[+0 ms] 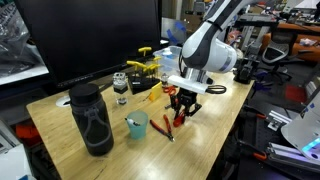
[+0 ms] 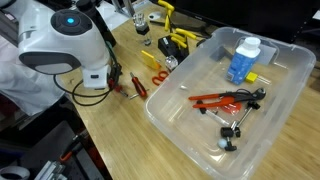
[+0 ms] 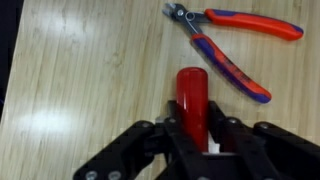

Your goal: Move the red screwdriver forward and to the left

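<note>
The gripper should next lift the handle it holds outward past the pliers, lower it onto the bare tabletop between the teal cup and the yellow tools and let go.
The red screwdriver [image 3: 191,95] shows in the wrist view as a plain red handle pointing away between my fingers. My gripper [image 3: 192,128] is shut on that handle, one finger pressed against each side, low over the wooden table. Its thin shaft is hidden under the fingers. In one exterior view the gripper [image 1: 182,108] [image 2: 98,92] points down at the table near the teal cup [image 1: 136,124], and the screwdriver's red handle shows between the fingers.
Red-and-blue handled pliers [image 3: 232,40] lie just beyond the screwdriver, and also show in an exterior view [image 2: 138,85]. A black bottle [image 1: 92,118] and yellow tools [image 1: 146,64] stand nearby. A clear plastic bin [image 2: 290,110] holds a blue bottle [image 2: 241,60] and tools.
</note>
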{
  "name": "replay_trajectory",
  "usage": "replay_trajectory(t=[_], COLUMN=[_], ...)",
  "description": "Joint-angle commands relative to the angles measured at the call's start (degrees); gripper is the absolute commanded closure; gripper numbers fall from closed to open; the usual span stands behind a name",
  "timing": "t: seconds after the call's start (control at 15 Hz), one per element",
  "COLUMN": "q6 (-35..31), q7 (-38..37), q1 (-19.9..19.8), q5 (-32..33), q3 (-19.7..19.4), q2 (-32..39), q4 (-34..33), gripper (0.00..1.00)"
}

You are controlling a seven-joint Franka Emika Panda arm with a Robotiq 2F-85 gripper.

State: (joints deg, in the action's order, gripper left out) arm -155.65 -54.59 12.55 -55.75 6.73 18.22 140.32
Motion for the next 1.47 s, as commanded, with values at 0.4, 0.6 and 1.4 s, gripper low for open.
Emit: replay_trajectory(t=[0.4,0.6,1.4], q6=[-1.6,-4.8,-4.6], q7=[-6.7,-8.4,16.9], q1=[3.2,2.9,0.4], q5=[3.9,9.6,22.4], q3=[0.9,0.3,2.3], q2=[-7.5,-10.9,-8.4], q4=[6.1,8.5,0.8], gripper=[0.92,0.92,0.92])
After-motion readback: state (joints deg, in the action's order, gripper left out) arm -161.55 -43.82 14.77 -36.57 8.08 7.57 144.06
